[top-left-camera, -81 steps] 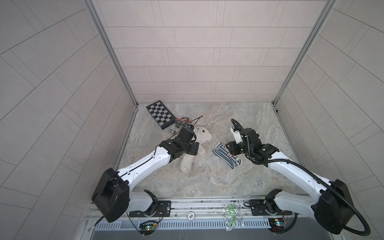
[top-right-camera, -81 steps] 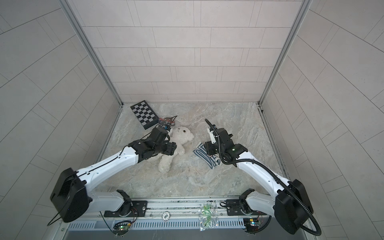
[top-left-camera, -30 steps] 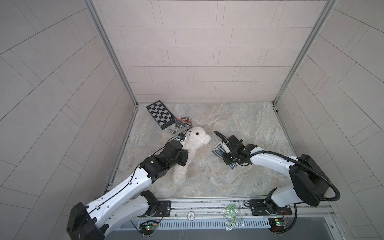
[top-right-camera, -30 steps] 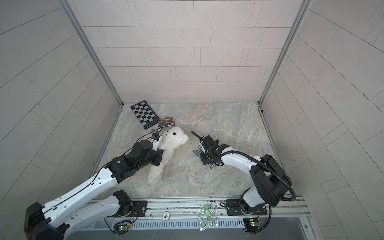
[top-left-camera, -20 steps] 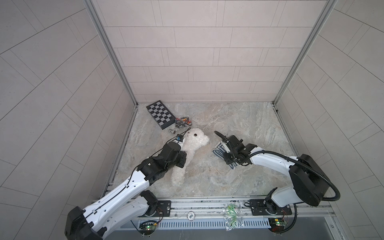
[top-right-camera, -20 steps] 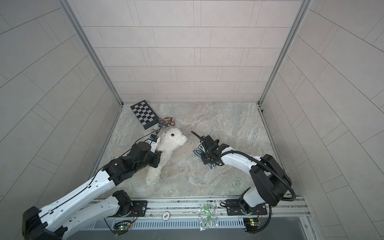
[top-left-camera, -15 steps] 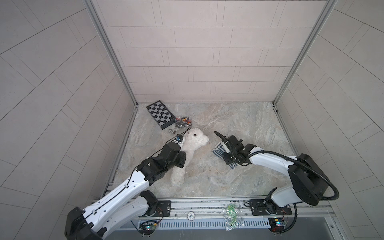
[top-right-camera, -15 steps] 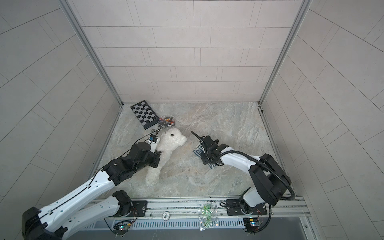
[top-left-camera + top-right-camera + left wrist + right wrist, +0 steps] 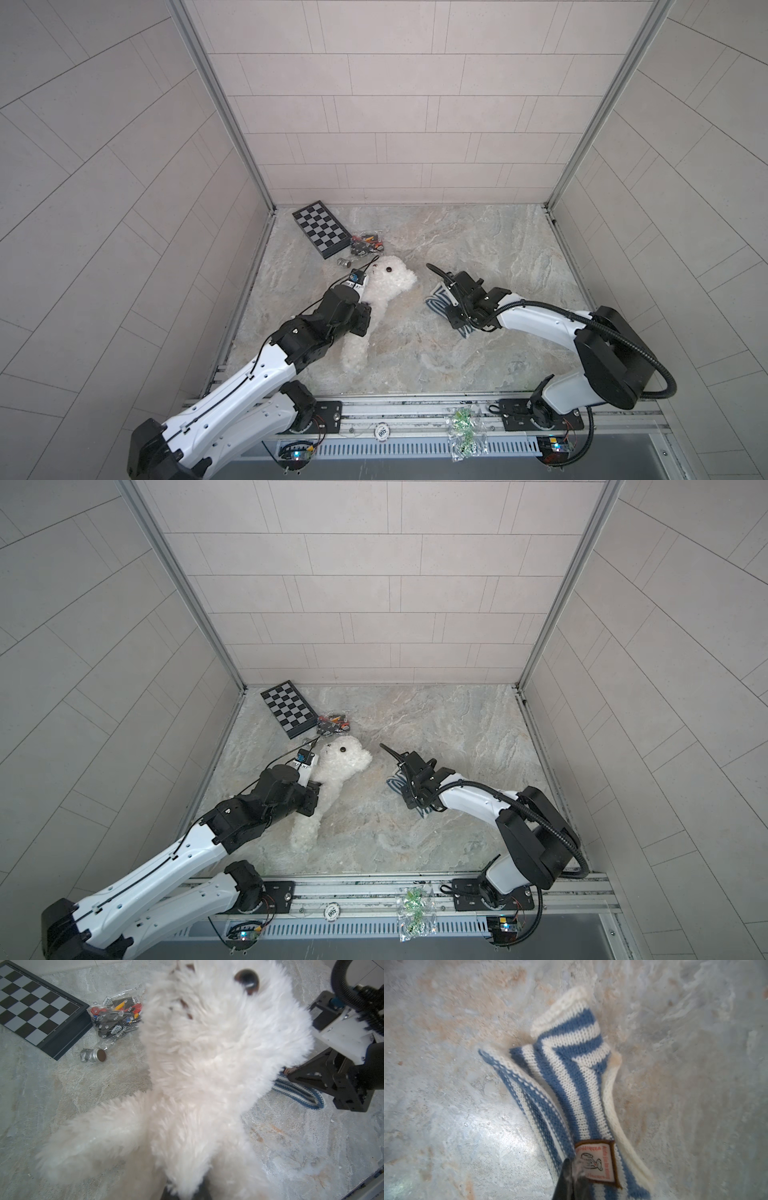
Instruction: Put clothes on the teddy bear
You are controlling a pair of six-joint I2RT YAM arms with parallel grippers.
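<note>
The left gripper moves back and down to the open floor beside the striped shirt next, to release the teddy bear's fur [image 9: 207, 1053].
The white fluffy teddy bear [image 9: 392, 282] lies on the marble floor left of centre, head toward the back wall, in both top views [image 9: 343, 766]. My left gripper [image 9: 363, 316] sits at its body. In the left wrist view the left gripper [image 9: 185, 1190] is shut on the teddy bear's fur [image 9: 207, 1053], its tips buried. A blue-and-white striped knit shirt [image 9: 436, 300] lies crumpled right of the bear. My right gripper [image 9: 455, 323] presses down on it. In the right wrist view the right gripper [image 9: 572, 1169] pinches the shirt [image 9: 571, 1074] beside its brown-edged badge [image 9: 596, 1164].
A chessboard [image 9: 320, 228] lies in the back-left corner, with a clear bag of small bricks [image 9: 365, 244] and a silver chess piece [image 9: 93, 1056] next to the bear's head. Tiled walls close three sides. A small plastic bag [image 9: 461, 432] rests on the front rail.
The right gripper's jaws have closed onto the shirt by the badge. The left arm still holds the bear, which has slid slightly toward the front left.
</note>
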